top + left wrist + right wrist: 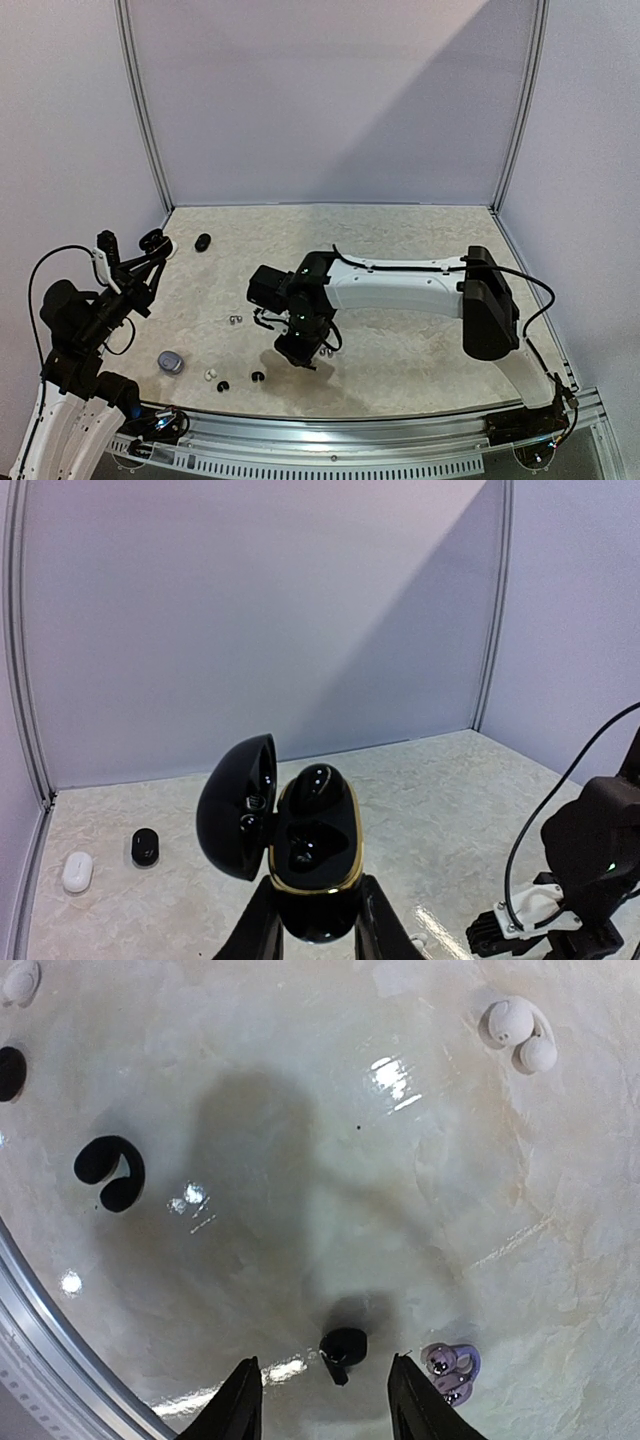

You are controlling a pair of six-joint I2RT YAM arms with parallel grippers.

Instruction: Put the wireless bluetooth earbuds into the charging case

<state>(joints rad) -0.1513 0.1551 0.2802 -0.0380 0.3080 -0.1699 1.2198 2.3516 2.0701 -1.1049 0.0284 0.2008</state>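
Note:
I will lower my right gripper's open fingers toward the tabletop, around the small black earbud (343,1348) below their gap.
My left gripper (318,920) is shut on the open black charging case (315,845), gold-rimmed, with its lid swung left. A black bud (318,785) sits in the case's upper slot; the lower slot looks empty. In the top view this gripper (152,243) is raised at the far left. My right gripper (325,1410) hangs open just above the table, also seen mid-table (303,355). A small black earbud (343,1348) lies between its fingers, touching neither. A purple-grey bud (450,1370) lies just outside the right finger.
A black hooked bud (110,1172) and a white hooked bud (518,1035) lie further out. A white case (77,872) and a black case (145,846) sit near the back left wall. A grey case (170,362) and loose buds (215,378) lie near the front rail.

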